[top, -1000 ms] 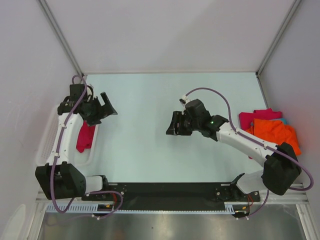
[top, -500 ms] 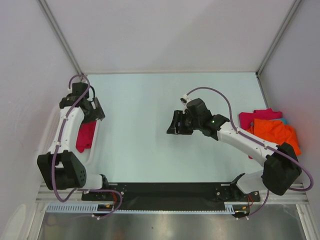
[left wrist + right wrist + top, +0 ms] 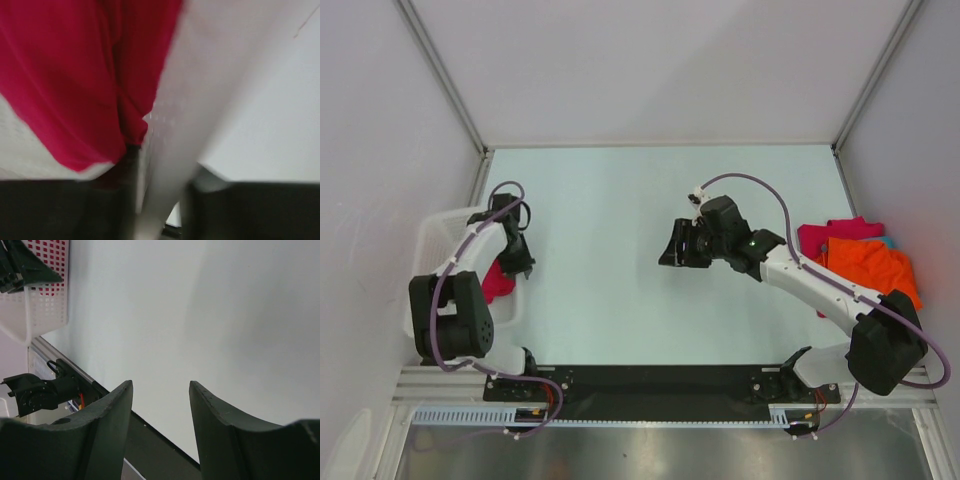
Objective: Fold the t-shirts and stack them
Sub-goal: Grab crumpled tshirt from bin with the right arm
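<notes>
The far corner (image 3: 500,169) has free tabletop, away from the rail. My left gripper will next move the basket (image 3: 435,235) outward onto it and release the basket's side.
A crimson t-shirt (image 3: 498,282) lies in the white lattice basket (image 3: 435,235) at the table's left edge. My left gripper (image 3: 517,262) is down at the basket's right wall beside that shirt. In the blurred left wrist view the crimson t-shirt (image 3: 75,75) fills the upper left and the basket wall (image 3: 185,100) runs down between the dark fingers. How wide my left gripper (image 3: 160,200) stands is unclear. My right gripper (image 3: 670,245) hovers over mid-table, and in its wrist view my right gripper (image 3: 160,390) is open and empty. An orange t-shirt (image 3: 870,265) lies on a magenta-pink one (image 3: 835,232) at the right.
A sliver of teal cloth (image 3: 888,241) shows behind the orange shirt. The black base rail (image 3: 650,380) runs along the near edge. White walls close in the left, back and right sides. The right wrist view shows the basket (image 3: 45,305) and rail (image 3: 50,390).
My left gripper has swung from above the basket's far end down and nearer, to the basket's right wall beside the crimson shirt. The right arm has barely shifted.
</notes>
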